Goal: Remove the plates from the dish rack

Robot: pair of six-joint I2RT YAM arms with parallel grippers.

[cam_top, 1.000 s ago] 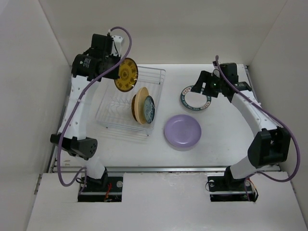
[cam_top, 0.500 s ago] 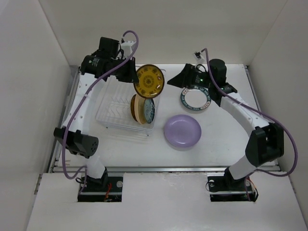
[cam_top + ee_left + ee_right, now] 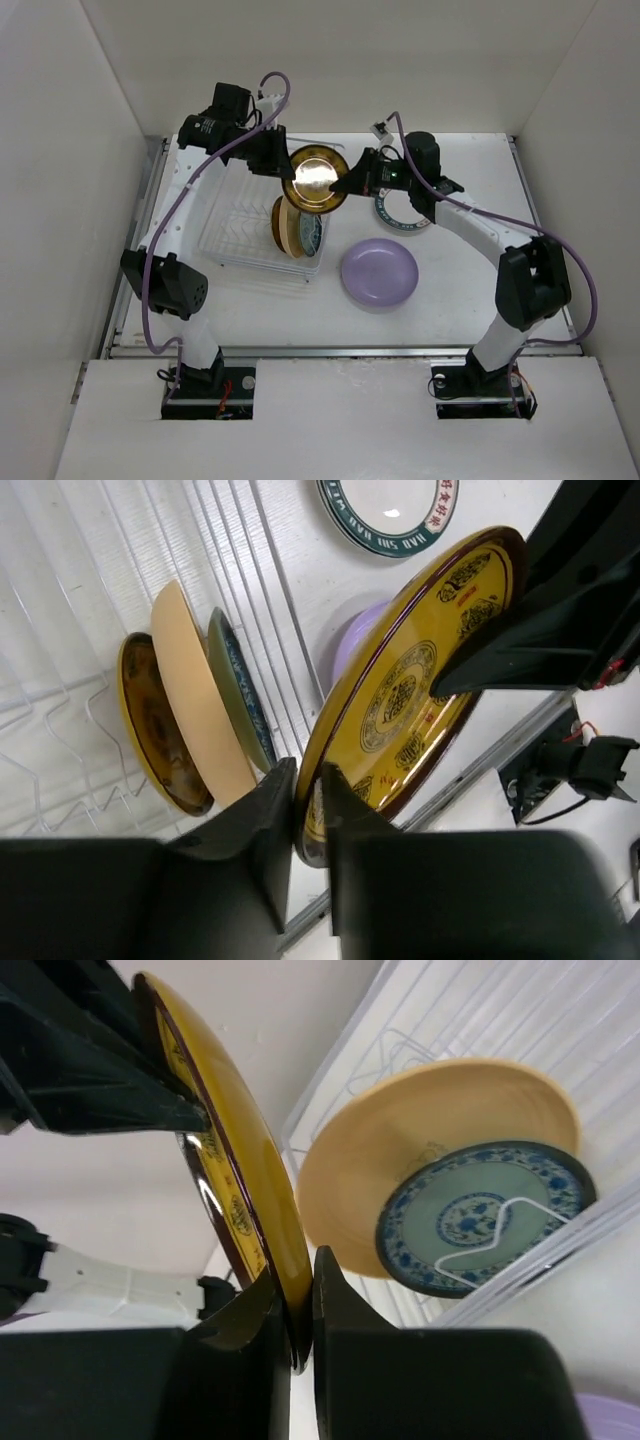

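Note:
My right gripper must take the brown-gold plate back from the rack, down onto bare table beyond the lavender plate.
A brown-gold plate (image 3: 312, 180) hangs in the air over the right end of the white wire dish rack (image 3: 235, 225), gripped from both sides. My left gripper (image 3: 285, 168) has the plate's left rim (image 3: 410, 680) tight between its fingers (image 3: 308, 770). My right gripper (image 3: 350, 182) is shut on the opposite rim (image 3: 235, 1180), its fingers (image 3: 295, 1275) pinching it. Three plates stand in the rack: a dark gold one (image 3: 150, 720), a plain yellow one (image 3: 290, 225) and a teal patterned one (image 3: 311, 228).
A lavender plate (image 3: 379, 272) lies flat on the table right of the rack. A white plate with a dark teal rim (image 3: 405, 212) lies behind it, partly under my right arm. White walls close in on three sides.
My left arm has carried the brown-gold plate rightwards off the rack and tilted it flatter. My right arm has swung left from the teal-rimmed plate and shut on the plate's free rim.

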